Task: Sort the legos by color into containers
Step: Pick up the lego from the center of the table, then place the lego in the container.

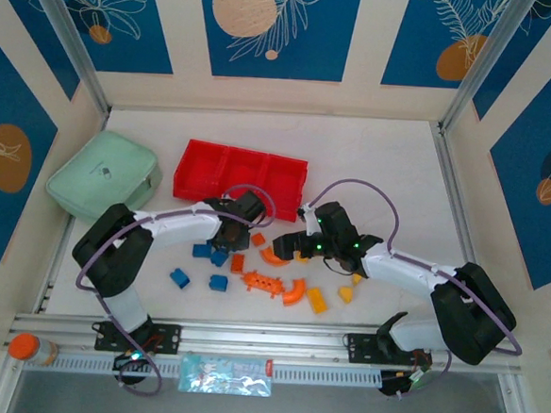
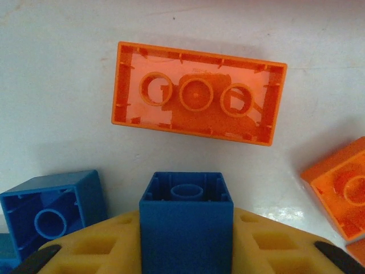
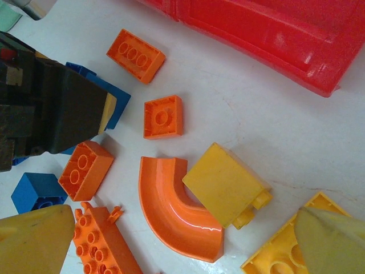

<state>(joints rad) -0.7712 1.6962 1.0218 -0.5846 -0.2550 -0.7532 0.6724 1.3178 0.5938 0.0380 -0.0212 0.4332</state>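
The empty tray section beside the mint-green case lies outward of my left gripper, so the gripper will next lift outward over that section and release the blue lego.
My left gripper is shut on a small blue lego, its yellow pads pressing both sides just above the table. In the top view this gripper stands among the loose legos in front of the red tray. An upturned orange lego lies just beyond it. My right gripper is open over an orange curved lego and a yellow lego leaning on it. In the top view the right gripper is right of the left one.
A mint-green case lies left of the tray. Blue legos, a long orange piece and yellow legos are scattered nearer the arm bases. The two grippers work close together. An orange-capped bottle sits at the near left rail.
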